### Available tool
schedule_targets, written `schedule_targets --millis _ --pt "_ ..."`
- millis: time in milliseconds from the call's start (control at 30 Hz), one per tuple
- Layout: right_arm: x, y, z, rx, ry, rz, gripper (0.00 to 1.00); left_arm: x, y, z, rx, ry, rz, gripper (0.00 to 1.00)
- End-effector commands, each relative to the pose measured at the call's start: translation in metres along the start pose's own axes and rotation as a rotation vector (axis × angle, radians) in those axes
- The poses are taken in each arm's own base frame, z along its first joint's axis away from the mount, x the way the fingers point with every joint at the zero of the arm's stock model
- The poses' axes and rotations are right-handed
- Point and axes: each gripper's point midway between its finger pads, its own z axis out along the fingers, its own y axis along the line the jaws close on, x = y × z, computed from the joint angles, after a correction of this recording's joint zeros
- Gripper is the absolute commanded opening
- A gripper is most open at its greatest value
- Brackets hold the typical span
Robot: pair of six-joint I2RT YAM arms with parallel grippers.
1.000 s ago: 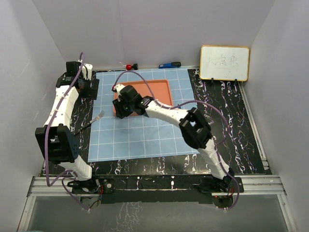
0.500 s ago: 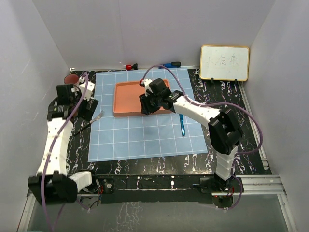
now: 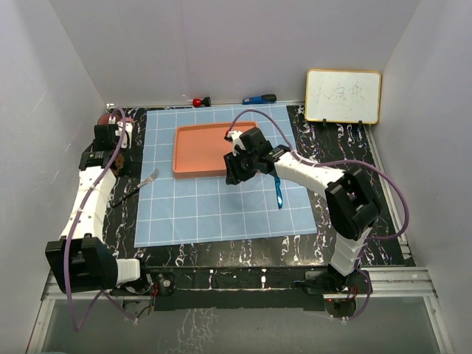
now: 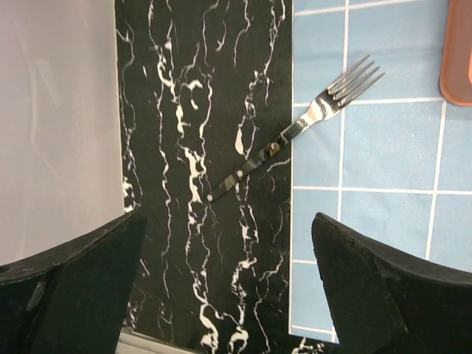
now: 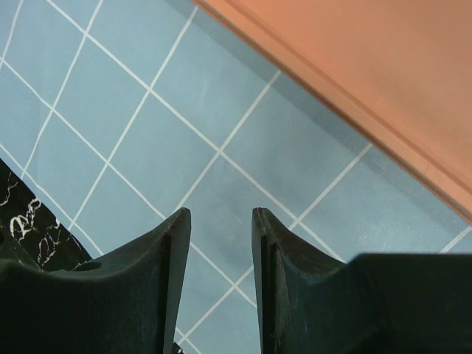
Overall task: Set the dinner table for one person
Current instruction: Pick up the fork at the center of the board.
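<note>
Next, my left gripper will move down toward the fork's dark handle (image 3: 128, 195) (image 4: 253, 162) and turn its wide-open fingers to straddle it, because the fork lies slanted across the cloth's edge.
The dinner table (image 3: 346, 169) is black with white veins and carries a light-blue gridded cloth (image 3: 221, 206). A metal fork (image 3: 140, 184) lies slanted across the cloth's left edge, tines on the cloth; in the left wrist view the fork (image 4: 295, 133) lies ahead of my jaws. My left gripper (image 3: 112, 158) (image 4: 228, 221) hovers wide open behind the fork, holding nothing. A blue-handled utensil (image 3: 278, 190) lies on the cloth's right part. My right gripper (image 3: 234, 175) (image 5: 221, 214) hangs over the cloth at the front edge of an orange tray (image 3: 214, 150) (image 5: 369, 74), jaws narrowly open and empty.
A whiteboard (image 3: 343, 96) stands at the back right. A red object (image 3: 199, 101) and a blue object (image 3: 259, 99) lie along the back wall. White walls close in on both sides. The tray's corner (image 4: 459, 59) shows in the left wrist view.
My right arm has swung right, from the tray's left side to its front right edge, uncovering the blue-handled utensil. The left arm has changed pose, its gripper shifting a little over the table's left side.
</note>
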Motion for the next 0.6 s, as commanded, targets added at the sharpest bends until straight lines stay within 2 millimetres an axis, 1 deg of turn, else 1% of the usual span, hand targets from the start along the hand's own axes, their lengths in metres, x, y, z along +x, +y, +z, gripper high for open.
schedule_targets --millis 0,33,67,133,233,333,400,433,467,500,567 --pt "-0.013 0.01 -0.017 -0.049 -0.07 -0.025 0.38 0.031 -0.004 -0.005 -0.002 0.161 -0.085 0.91" --pt "-0.019 0.012 -0.025 -0.052 -0.096 -0.028 0.38 0.04 -0.01 -0.002 0.015 0.221 -0.104 0.9" --pt "-0.018 0.011 -0.026 -0.053 -0.098 -0.025 0.38 0.049 -0.014 -0.004 0.025 0.277 -0.122 0.9" --pt "-0.017 0.011 -0.026 -0.068 -0.104 -0.021 0.38 0.06 -0.017 -0.004 0.015 0.351 -0.154 0.89" --pt "-0.012 0.013 -0.025 -0.101 -0.098 -0.015 0.38 0.069 -0.023 -0.003 0.027 0.368 -0.166 0.89" --pt "-0.008 0.015 -0.024 -0.123 -0.103 -0.004 0.38 0.075 -0.034 0.006 0.06 0.384 -0.189 0.88" --pt "-0.005 0.016 -0.024 -0.137 -0.101 -0.003 0.38 0.083 -0.031 0.014 0.043 0.426 -0.135 0.88" --pt "-0.004 0.015 -0.025 -0.136 -0.101 -0.004 0.38 0.085 -0.024 0.018 0.002 0.436 -0.093 0.87" --pt "-0.004 0.015 -0.027 -0.136 -0.104 -0.004 0.38 0.081 -0.017 0.02 -0.035 0.422 -0.051 0.87" --pt "-0.005 0.015 -0.028 -0.139 -0.109 -0.007 0.38 0.075 -0.015 0.022 -0.043 0.4 -0.028 0.88" --pt "-0.006 0.017 -0.03 -0.153 -0.116 -0.009 0.38 0.069 -0.011 0.031 -0.049 0.384 0.032 0.88"
